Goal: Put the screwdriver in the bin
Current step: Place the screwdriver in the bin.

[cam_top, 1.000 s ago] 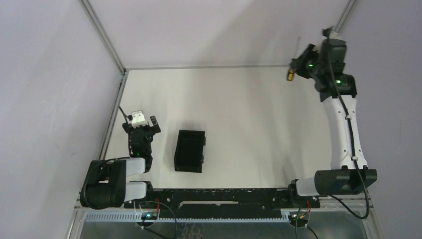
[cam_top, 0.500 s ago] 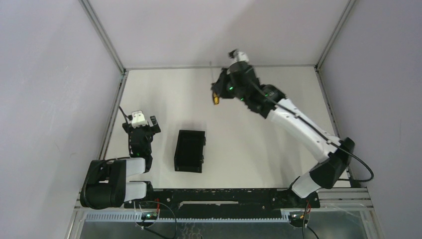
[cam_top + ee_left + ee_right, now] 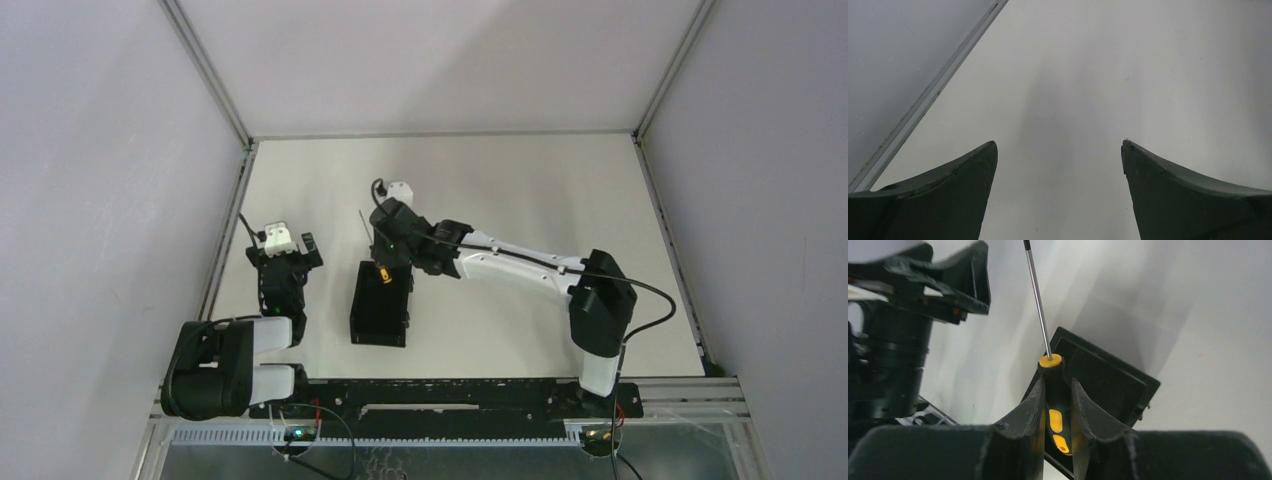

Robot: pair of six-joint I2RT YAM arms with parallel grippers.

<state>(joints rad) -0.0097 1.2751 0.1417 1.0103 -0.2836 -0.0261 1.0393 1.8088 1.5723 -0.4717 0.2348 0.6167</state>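
The screwdriver goes back and down next, and my right gripper releases it inside the bin's middle (image 3: 381, 307), below it toward my base, as the shaft (image 3: 364, 228) overhangs the far rim.
My right gripper (image 3: 386, 262) is shut on the screwdriver (image 3: 1055, 405) by its orange-and-black handle, and holds it over the far end of the black bin (image 3: 381, 302). The thin shaft (image 3: 364, 228) sticks out toward the back of the table. In the right wrist view the bin (image 3: 1108, 380) lies just beyond my fingers (image 3: 1027, 412), under the handle. My left gripper (image 3: 285, 262) is open and empty above the table left of the bin; the left wrist view shows only bare table between its fingertips (image 3: 983, 155).
A metal frame rail (image 3: 228, 225) runs along the table's left edge, close to the left arm. The right arm reaches across the table from the right base (image 3: 600, 360). Grey walls enclose the back and sides.
My right arm has swung from the far right corner across the back of the table and down to the bin, carrying the screwdriver. The left arm has not moved.
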